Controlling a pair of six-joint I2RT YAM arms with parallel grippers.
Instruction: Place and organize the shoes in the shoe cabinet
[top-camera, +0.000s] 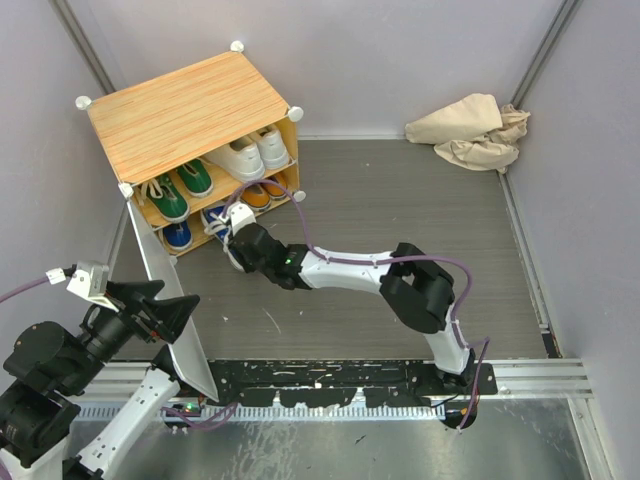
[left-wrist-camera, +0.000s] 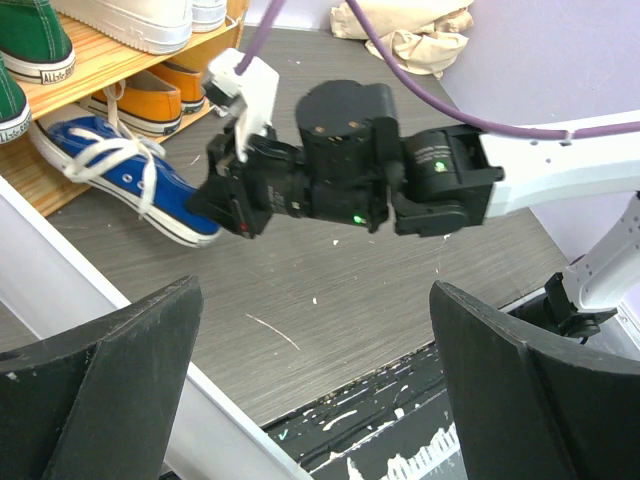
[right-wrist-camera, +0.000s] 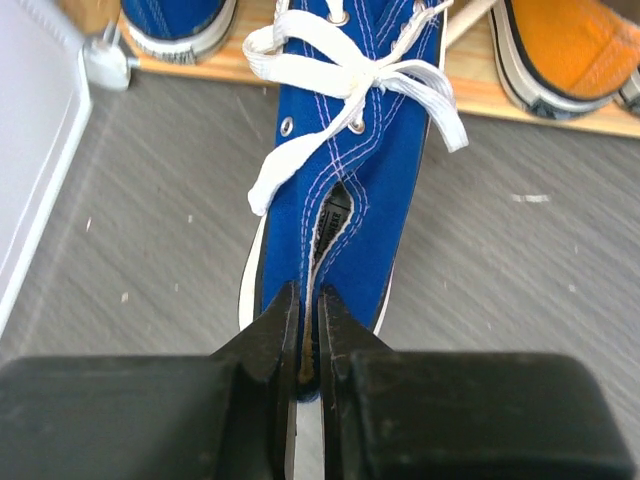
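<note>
The blue shoe's heel still sticks out past the lower shelf, so the right gripper should next push outward toward the gap beside the orange shoes and release it.
The shoe cabinet (top-camera: 190, 110) stands at the far left with its door (top-camera: 192, 362) swung open toward me. White shoes (top-camera: 250, 155) and green shoes (top-camera: 180, 192) sit on the upper shelf. Orange shoes (top-camera: 256, 195) and one blue shoe (top-camera: 178, 236) sit on the lower shelf. My right gripper (right-wrist-camera: 310, 335) is shut on the heel of the second blue shoe (right-wrist-camera: 340, 150), whose toe points into the lower shelf while its heel lies out on the table. This shoe also shows in the left wrist view (left-wrist-camera: 120, 170). My left gripper (left-wrist-camera: 320, 400) is open and empty beside the door.
A crumpled beige cloth (top-camera: 470, 130) lies at the far right corner. Grey walls close in the table on three sides. The open door's white panel (right-wrist-camera: 30, 180) runs along the left of the held shoe. A metal rail (top-camera: 540, 375) crosses the near edge.
</note>
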